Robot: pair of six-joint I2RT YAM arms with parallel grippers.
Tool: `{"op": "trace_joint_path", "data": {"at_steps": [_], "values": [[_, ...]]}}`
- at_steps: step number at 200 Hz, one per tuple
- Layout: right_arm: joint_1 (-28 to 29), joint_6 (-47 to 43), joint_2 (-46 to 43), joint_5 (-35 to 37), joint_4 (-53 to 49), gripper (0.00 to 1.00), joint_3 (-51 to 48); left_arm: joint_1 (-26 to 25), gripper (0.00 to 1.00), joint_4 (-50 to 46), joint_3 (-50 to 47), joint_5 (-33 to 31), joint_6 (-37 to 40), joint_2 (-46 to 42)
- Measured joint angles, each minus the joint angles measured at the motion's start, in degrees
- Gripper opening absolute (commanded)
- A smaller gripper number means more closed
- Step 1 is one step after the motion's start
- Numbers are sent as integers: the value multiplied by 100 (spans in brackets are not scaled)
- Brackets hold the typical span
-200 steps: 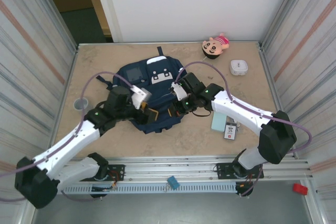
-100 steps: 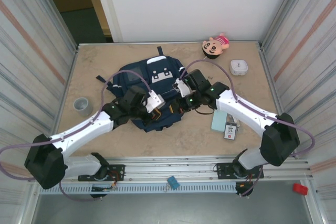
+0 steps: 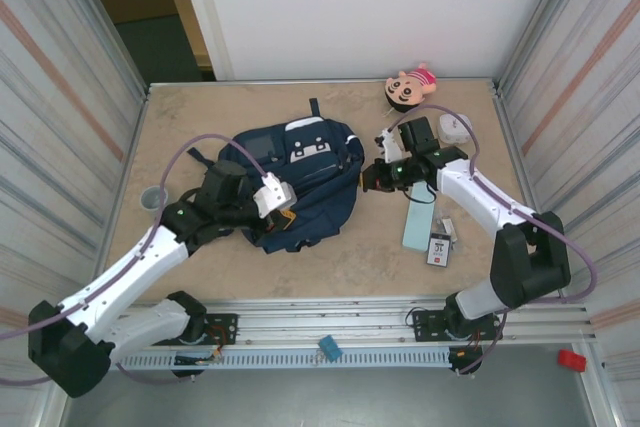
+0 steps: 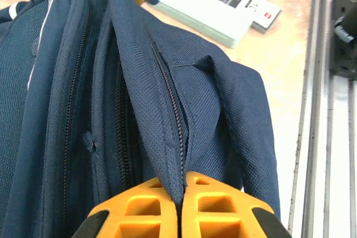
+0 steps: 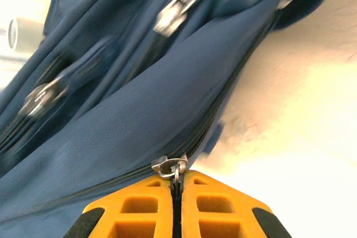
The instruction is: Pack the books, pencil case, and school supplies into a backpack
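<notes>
I should next pull the metal zipper pull [image 5: 172,165] outward along the bag's side with my right gripper and let go of it there, because more of the zipper track lies outward of my gripper.
The navy backpack [image 3: 305,172] lies mid-table, stretched between both arms. My left gripper [image 3: 281,210] is shut on a fold of its fabric beside a zipper track [image 4: 167,87], at the bag's near edge; in the left wrist view the gripper [image 4: 182,185] pinches that fold. My right gripper [image 3: 369,178] is at the bag's right side, shut on a metal zipper pull [image 5: 172,165]. The teal pencil case [image 3: 418,226] lies right of the bag, with the small white pack [image 3: 438,248] at its near end; both also show as pencil case [image 4: 195,12] and pack [image 4: 245,5]. The book is out of view.
A grey cup [image 3: 152,197] stands at the left, beside my left arm. A doll [image 3: 410,87] and a white square box [image 3: 455,128] lie at the back right. Metal walls close in both sides; the rail [image 4: 326,110] runs along the near edge.
My right gripper has moved right and back with the zipper pull, dragging the bag's right side with it. The left gripper has closed on the bag's near edge.
</notes>
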Motion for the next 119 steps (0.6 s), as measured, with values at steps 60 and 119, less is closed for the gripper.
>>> {"op": "trace_joint_path", "data": {"at_steps": [60,119], "values": [[-424,164,953,-221,761,0,7,2,0,-319,269,476,236,-103],[-317,269,1001,-197,1115,0,55,-61,0,-1156,654,116,664,-157]]}}
